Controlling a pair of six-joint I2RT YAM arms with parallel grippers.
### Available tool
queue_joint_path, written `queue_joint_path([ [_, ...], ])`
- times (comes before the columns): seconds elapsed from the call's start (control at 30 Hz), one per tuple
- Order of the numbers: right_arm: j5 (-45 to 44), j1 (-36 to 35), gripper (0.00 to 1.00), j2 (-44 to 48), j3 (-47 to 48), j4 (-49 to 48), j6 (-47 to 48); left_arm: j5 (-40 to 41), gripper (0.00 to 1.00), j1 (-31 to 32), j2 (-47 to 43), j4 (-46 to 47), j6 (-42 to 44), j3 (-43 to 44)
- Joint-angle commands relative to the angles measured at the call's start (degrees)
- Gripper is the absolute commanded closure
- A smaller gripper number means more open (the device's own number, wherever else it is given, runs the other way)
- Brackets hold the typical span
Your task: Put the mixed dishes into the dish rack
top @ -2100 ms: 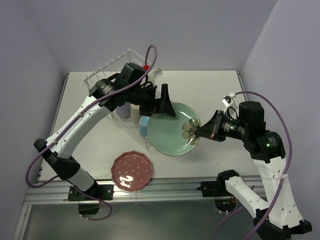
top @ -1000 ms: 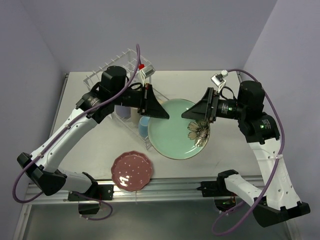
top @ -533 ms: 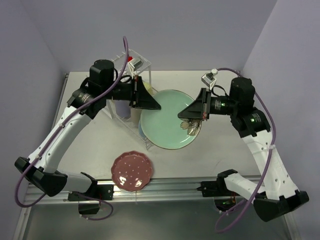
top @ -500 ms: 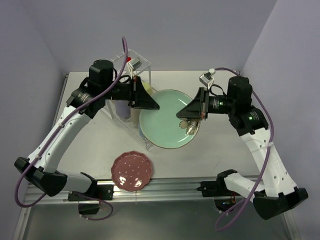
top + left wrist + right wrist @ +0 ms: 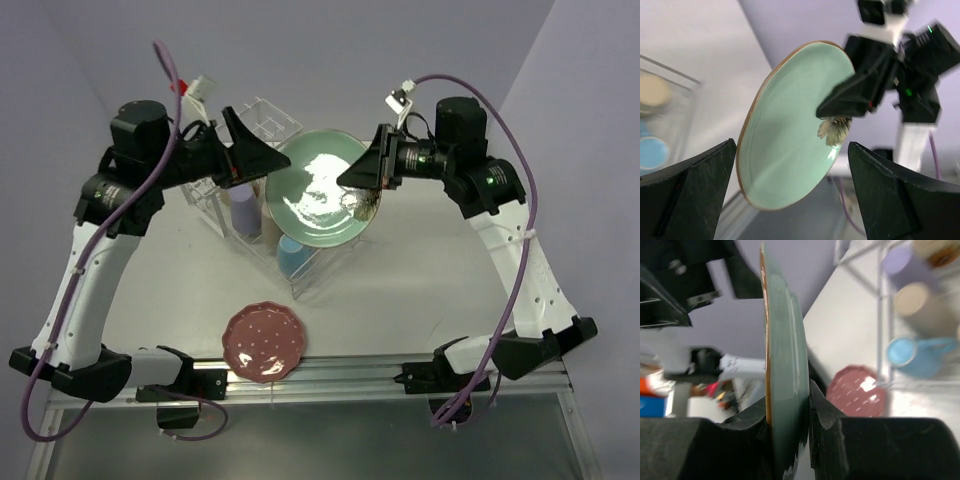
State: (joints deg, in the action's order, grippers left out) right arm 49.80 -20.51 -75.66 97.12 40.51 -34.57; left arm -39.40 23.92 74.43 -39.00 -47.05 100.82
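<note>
My right gripper needs to swing outward next and bring the plate down between the rack's far wires to release it there, since cups stand in the rack's near part.
My right gripper [image 5: 362,176] is shut on the right rim of the mint-green plate with the flower mark [image 5: 312,190] and holds it high, tilted up, over the dish rack [image 5: 272,122]. In the right wrist view the plate [image 5: 785,365] stands edge-on between my fingers [image 5: 820,410]. My left gripper [image 5: 252,156] is open at the plate's left edge, and its wrist view shows the plate [image 5: 785,130] between its spread fingers [image 5: 695,195], untouched. The pink-red dotted plate [image 5: 263,343] lies on the table at the front. Lavender [image 5: 243,210] and light-blue [image 5: 291,253] cups stand in the rack.
A beige cup [image 5: 920,305] stands in the rack between the lavender [image 5: 900,262] and light-blue [image 5: 912,357] cups. Purple cables loop off both arms. A metal rail [image 5: 330,372] runs along the table's front edge. Walls close in at the left, back and right.
Both arms have risen and swung toward the back. The mint-green plate has gone up with the right gripper, from high over the rack's front right part to farther back over it, and tilted more upright.
</note>
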Motion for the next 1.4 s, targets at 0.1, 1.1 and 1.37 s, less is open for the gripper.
queue_joint_path([
  [0.1,-19.25,-3.03,1.0,-7.74,17.81,-3.07,13.19,41.91,0.01,-0.63,-2.09,-21.97,-0.5,13.62],
  [1.1,-61.84,-21.85,1.0,-44.66,41.13,-45.08,55.48,51.88,0.01,-0.63,-33.74,-11.18,-6.74,-22.15],
  [1.37,-63.77,-22.11,1.0,-48.88,43.68,-47.45,54.52,52.67,0.01,-0.63,-32.77,-12.24,-3.76,-21.45],
])
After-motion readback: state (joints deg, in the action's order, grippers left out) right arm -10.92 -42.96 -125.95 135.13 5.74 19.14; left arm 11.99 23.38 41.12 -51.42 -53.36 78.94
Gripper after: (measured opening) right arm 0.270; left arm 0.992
